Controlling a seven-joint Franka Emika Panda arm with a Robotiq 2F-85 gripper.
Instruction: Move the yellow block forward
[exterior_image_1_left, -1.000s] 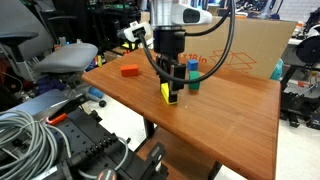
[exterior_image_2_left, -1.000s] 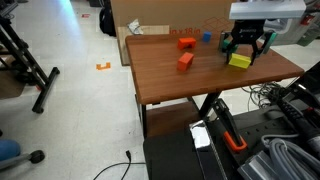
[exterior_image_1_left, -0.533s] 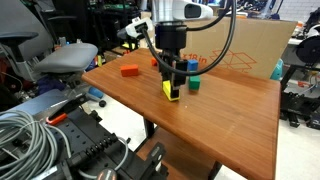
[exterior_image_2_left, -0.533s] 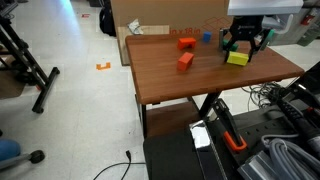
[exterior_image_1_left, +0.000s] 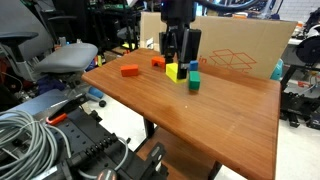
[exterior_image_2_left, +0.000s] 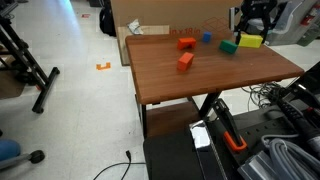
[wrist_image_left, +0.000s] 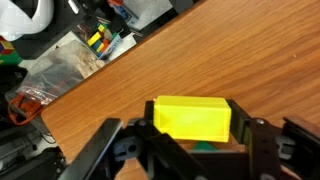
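I should next move my gripper past the green cube (exterior_image_2_left: 229, 46), away from the orange blocks, and lower it to release the block, since there is bare wood below my gripper beside that cube.
The yellow block (exterior_image_1_left: 172, 71) is held between my gripper's fingers (exterior_image_1_left: 174, 64) above the wooden table (exterior_image_1_left: 200, 120). In the wrist view the block (wrist_image_left: 190, 118) fills the gap between the two black fingers (wrist_image_left: 190, 132), long side across, with a bit of green showing under it. In an exterior view the block (exterior_image_2_left: 250, 42) hangs under the gripper (exterior_image_2_left: 251, 34) above the table, right of the green cube (exterior_image_2_left: 229, 46). It does not touch the table.
A green cube (exterior_image_1_left: 194, 82) and a blue cube (exterior_image_1_left: 194, 68) sit just beside the yellow block. Two orange blocks (exterior_image_1_left: 130, 71) (exterior_image_1_left: 158, 62) lie further along the table. A cardboard box (exterior_image_1_left: 240, 55) stands behind. A chair (exterior_image_1_left: 65, 60) and cables (exterior_image_1_left: 25, 140) are off the table.
My gripper has lifted the yellow block up off the table. The other blocks have not moved.
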